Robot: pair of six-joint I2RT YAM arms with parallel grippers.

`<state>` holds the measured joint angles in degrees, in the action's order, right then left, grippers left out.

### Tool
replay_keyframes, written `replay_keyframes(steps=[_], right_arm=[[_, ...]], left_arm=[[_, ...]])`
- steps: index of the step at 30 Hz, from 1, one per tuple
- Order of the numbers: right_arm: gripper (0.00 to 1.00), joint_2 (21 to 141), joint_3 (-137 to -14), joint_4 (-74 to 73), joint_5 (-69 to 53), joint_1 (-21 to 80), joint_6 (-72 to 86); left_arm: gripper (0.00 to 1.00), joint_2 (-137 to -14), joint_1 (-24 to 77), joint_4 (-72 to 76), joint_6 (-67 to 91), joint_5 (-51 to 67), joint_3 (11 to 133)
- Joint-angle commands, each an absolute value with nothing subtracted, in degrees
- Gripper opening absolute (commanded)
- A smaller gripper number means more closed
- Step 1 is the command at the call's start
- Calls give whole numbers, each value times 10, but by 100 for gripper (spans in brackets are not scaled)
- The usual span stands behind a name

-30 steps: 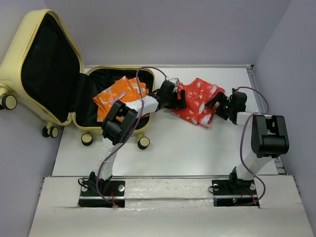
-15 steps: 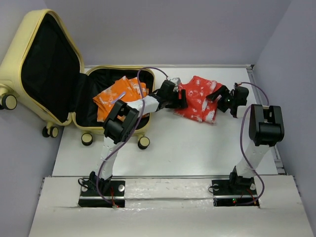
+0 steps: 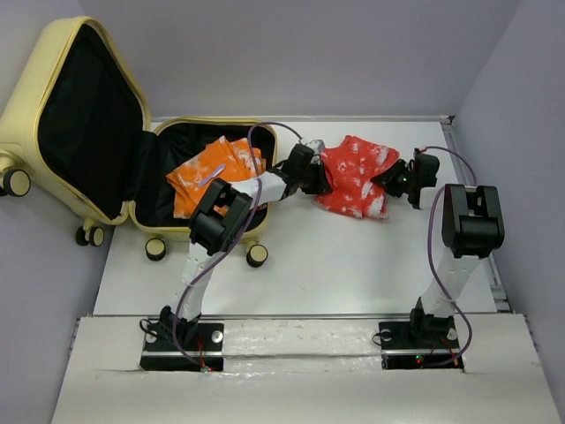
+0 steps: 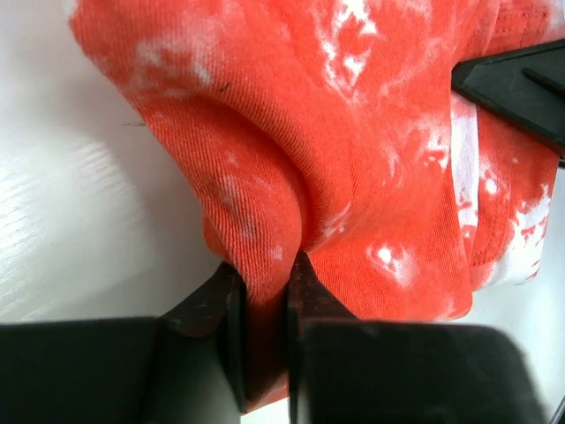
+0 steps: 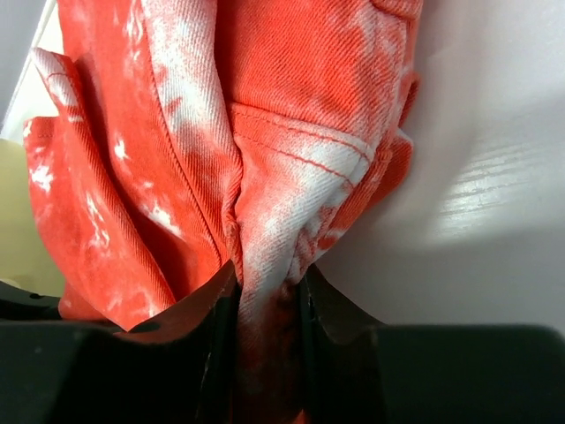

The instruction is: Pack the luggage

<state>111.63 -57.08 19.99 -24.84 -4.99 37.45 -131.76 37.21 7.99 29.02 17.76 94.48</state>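
Note:
The luggage (image 3: pixel 22 119) is to my right gripper's left in the top view, so next that gripper will lift, carry the red garment over the orange garment (image 3: pixel 216 168) and release it.
The luggage (image 3: pixel 22 119) lies open at the left, its lid propped up and black-lined. An orange garment (image 3: pixel 216 168) lies in its lower half. A red garment with white blotches (image 3: pixel 357 177) lies on the white table just right of the luggage. My left gripper (image 3: pixel 316 179) is shut on a fold at its left edge; in the left wrist view the cloth (image 4: pixel 353 159) is pinched between the jaws (image 4: pixel 263 274). My right gripper (image 3: pixel 394 182) is shut on the right edge, where a bunched fold (image 5: pixel 291 106) sits between its jaws (image 5: pixel 269 283).
The luggage's caster wheels (image 3: pixel 256 254) stand on the table near the left arm's elbow. Grey walls close the back and right sides, with a rail (image 3: pixel 450 132) along the table's right edge. The other gripper's finger (image 4: pixel 521 79) shows across the cloth in the left wrist view.
Both grippers have closed from wide open onto the red garment. The right gripper moved a little toward the back, and the garment is about as wide as before between the two.

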Motion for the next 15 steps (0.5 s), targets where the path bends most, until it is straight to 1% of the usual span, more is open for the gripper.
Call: replay_keyframes(steps=[1,3,5,8,11,15], right_arm=[[18,1074,-523,219,-317,-17,389],[17,1049,-501,250,-327,-17,400],[15,1006,-494,250,-328,-17,405],[15,941,-487,233,-326,-11,407],[15,879,-492,201,-306,10,403],[15,839,-517,173,-279,62,402]], left_arm=[[6,-1289,397,107,305,216,903],[6,-1261,400,125,308,215,883],[6,-1213,405,127,305,209,868],[6,-1147,412,125,299,202,853],[6,-1089,413,115,292,203,842],[6,-1020,405,96,284,189,817]])
